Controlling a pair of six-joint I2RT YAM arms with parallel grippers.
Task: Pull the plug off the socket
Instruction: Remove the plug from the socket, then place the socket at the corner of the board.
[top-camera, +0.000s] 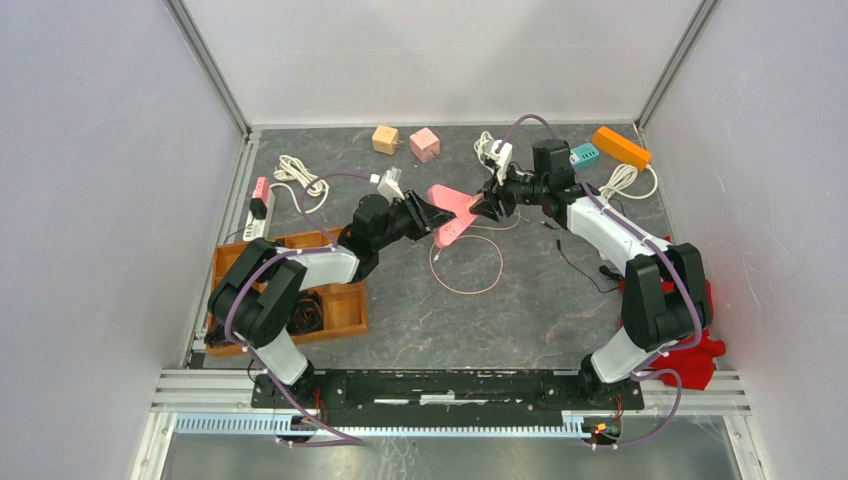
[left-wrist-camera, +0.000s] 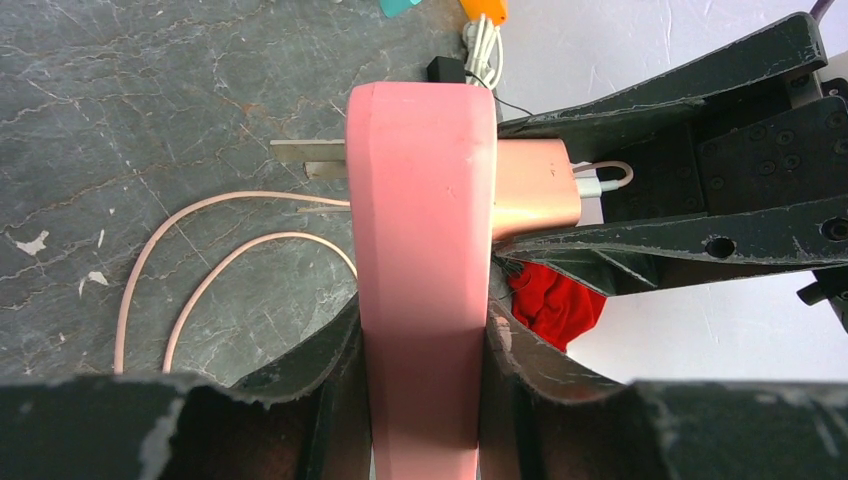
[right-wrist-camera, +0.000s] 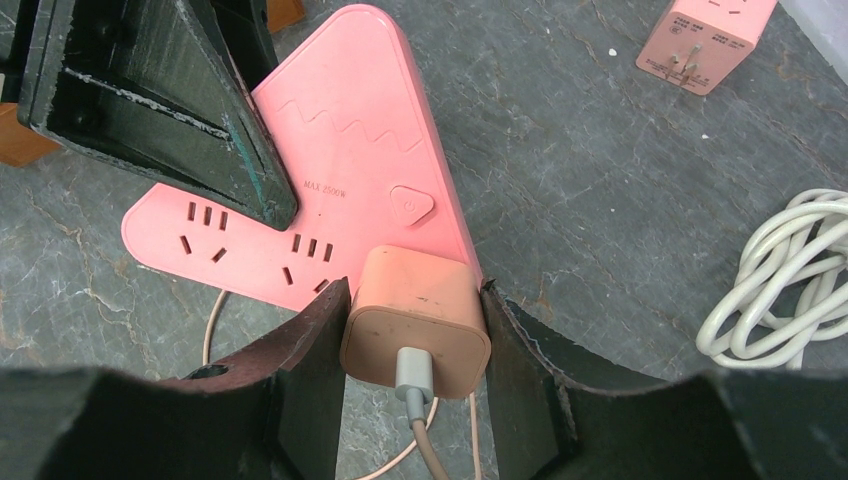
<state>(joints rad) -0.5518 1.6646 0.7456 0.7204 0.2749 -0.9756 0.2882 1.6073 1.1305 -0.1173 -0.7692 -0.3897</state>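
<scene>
The socket goes outward and down off the plug next, to the tabletop (top-camera: 453, 163) beside the pink cube adapter. My left gripper then releases it there, since that spot is clear.
The pink socket block (top-camera: 452, 205) is held above the table between both arms. My left gripper (top-camera: 428, 213) is shut on its edge; in the left wrist view the block (left-wrist-camera: 420, 230) stands edge-on between my jaws, with three metal prongs (left-wrist-camera: 310, 160) sticking out of its back. A pink-tan plug (right-wrist-camera: 415, 320) with a grey cable sits against the socket's face (right-wrist-camera: 350, 150). My right gripper (right-wrist-camera: 415, 300) is shut on the plug's two sides. The plug also shows in the left wrist view (left-wrist-camera: 535, 195), flush against the block. Its thin pink cable (top-camera: 466, 265) loops on the table.
A wooden tray (top-camera: 340, 310) lies at the near left, with a white power strip (top-camera: 258, 205) beside it. Two cube adapters (top-camera: 424, 144) stand at the back. An orange strip (top-camera: 621, 146), a teal adapter (top-camera: 584, 154) and a white cable coil (top-camera: 620, 180) lie at the back right. A red cloth (top-camera: 700, 350) lies at the right.
</scene>
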